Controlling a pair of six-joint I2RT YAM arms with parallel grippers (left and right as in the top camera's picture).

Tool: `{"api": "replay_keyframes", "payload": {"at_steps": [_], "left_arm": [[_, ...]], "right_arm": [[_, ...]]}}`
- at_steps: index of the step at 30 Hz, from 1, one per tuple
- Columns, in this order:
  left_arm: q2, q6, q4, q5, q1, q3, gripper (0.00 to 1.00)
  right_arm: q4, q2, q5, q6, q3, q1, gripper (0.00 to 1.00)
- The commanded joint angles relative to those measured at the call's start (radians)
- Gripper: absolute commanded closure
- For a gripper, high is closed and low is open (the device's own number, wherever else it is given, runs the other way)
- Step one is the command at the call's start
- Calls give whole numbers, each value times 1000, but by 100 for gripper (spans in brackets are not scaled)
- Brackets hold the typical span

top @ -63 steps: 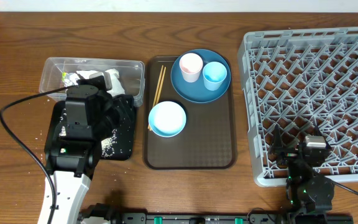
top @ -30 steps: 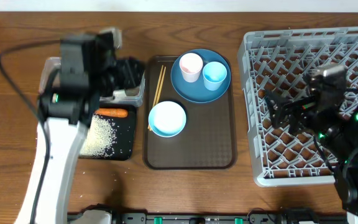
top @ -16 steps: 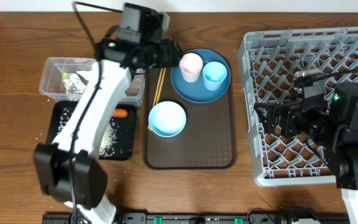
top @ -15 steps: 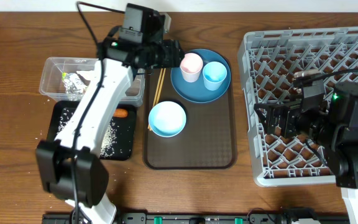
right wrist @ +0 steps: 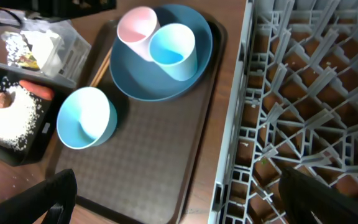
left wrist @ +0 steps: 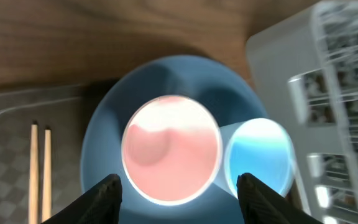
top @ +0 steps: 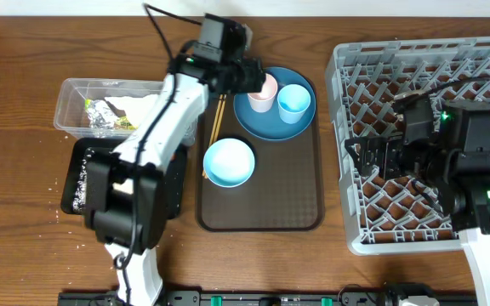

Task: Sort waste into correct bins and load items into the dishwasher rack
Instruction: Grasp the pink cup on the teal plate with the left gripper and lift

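The pink cup is crowded by the light blue cup (left wrist: 260,155) on the side away from the chopsticks, so my left gripper needs to move down and toward the chopsticks, onto the pink cup's rim on the chopsticks' side.
The pale pink cup (left wrist: 171,149) and the light blue cup (left wrist: 260,155) stand side by side on the dark-blue plate (left wrist: 104,143). My left gripper (left wrist: 182,194) hovers open just above the pink cup, one finger on each side of it and neither touching. From overhead, the left gripper (top: 258,81) hides part of the pink cup (top: 268,89). The wooden chopsticks (top: 219,115) lie left of the plate, and the light blue bowl (top: 229,161) sits below it. My right gripper (top: 368,157) is open and empty over the left edge of the dishwasher rack (top: 449,93).
A brown serving tray (top: 262,200) carries the dishes. The clear tub (top: 71,93) holds a foil wrapper (top: 100,115) and tissue. The black tray (right wrist: 30,143) holds rice (right wrist: 8,121), a brown lump (right wrist: 2,98) and a carrot (right wrist: 36,89). My left arm covers most of it from overhead.
My left gripper has swung right from the clear tub to the pink cup and has opened wider. The right arm rose over the rack's left side and has shifted only slightly since.
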Motion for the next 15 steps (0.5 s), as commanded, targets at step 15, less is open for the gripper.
{"api": "replay_keyframes", "payload": {"at_steps": [15], "left_arm": [[111, -5, 3, -179, -22, 6, 41]], "right_arm": [[-3, 14, 1, -13, 16, -7, 1]]}}
